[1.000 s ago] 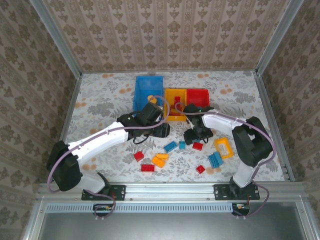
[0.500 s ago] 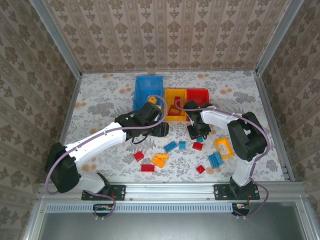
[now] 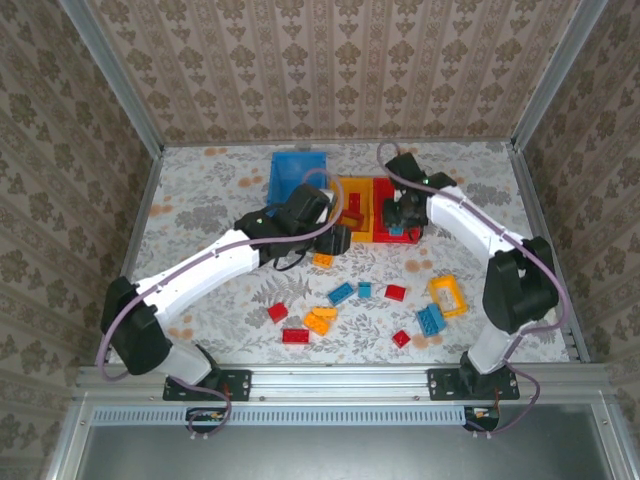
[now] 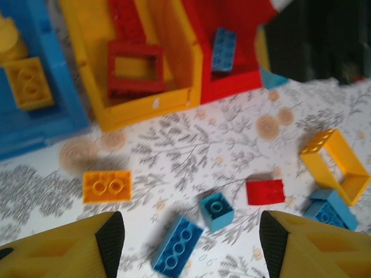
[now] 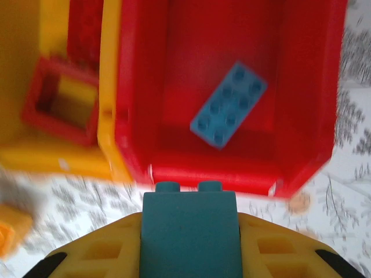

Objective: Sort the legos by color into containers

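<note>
I need to carry the teal-blue lego (image 5: 189, 231) in my right gripper outward over the far part of the red container's bottom next and release it, because a blue lego is inside.
My right gripper (image 5: 189, 255) is shut on a teal-blue lego (image 5: 189, 231) and hangs at the near edge of the red container (image 5: 307, 145), where a blue lego (image 5: 228, 105) lies. From above, that gripper (image 3: 400, 222) is over the red container (image 3: 412, 187). My left gripper (image 4: 191, 240) stands open and empty above loose legos: an orange one (image 4: 106, 186), a long blue one (image 4: 177, 243), a small teal one (image 4: 216, 209) and a red one (image 4: 265, 191). The yellow container (image 4: 174, 58) holds a red frame (image 4: 134, 68). The blue container (image 4: 35, 121) holds a yellow lego (image 4: 26, 84).
More legos lie on the flowered table toward the near edge: two red (image 3: 278, 312), an orange pair (image 3: 320, 320), a yellow frame (image 3: 447, 295), a blue one (image 3: 431, 318) and another red (image 3: 401, 338). The containers stand side by side at mid-back, with papered walls around.
My right gripper has shut on the teal-blue lego at the table and carried it back to the red container. My left gripper has shifted slightly right, staying open.
</note>
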Controlling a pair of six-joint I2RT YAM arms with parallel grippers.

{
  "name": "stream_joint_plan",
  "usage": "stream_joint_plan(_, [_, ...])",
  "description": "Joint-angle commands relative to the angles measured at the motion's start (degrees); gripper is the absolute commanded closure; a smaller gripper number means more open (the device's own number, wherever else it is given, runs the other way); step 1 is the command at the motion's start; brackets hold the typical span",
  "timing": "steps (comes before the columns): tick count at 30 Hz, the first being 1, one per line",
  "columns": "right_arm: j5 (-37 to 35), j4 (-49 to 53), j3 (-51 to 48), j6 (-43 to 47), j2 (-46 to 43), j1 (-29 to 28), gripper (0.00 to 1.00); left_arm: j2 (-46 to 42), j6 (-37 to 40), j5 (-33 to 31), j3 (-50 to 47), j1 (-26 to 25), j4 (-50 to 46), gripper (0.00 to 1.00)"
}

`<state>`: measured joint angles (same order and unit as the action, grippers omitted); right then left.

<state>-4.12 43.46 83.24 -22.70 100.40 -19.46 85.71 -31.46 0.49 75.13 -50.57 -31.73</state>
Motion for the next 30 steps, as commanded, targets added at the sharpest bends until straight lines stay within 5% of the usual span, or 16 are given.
stream_joint_plan(1, [3.39, 0.48, 6.36, -5.39, 6.98, 2.09, 0.79, 3.64, 5.0, 3.33, 5.09, -0.85, 1.85, 0.34])
stream_joint_plan(11, [5.09, 4.87, 19.88, -11.85, 20.62, 5.46, 0.76, 14.04, 15.8, 1.04, 20.45, -7.97, -1.26, 0.32])
stream_joint_plan(16, [7.09, 4.86, 21.22, -13.26, 23.21, 6.32, 0.63, 17.08, 18.72, 1.26, 23.16, -9.7, -2.76, 0.31])
stream_joint_plan(21, [7.31, 4.36, 21.76, -13.29, 20.39, 6.29, 0.48, 17.57, 19.24, 2.44, 23.06, -10.1, -3.16, 0.31])
stream_joint_plan(30, [1.62, 6.96, 19.48, -13.53, 6.6, 6.24, 0.49, 20.45, 18.21, 10.04, 23.9, -10.51, -3.36, 0.35])
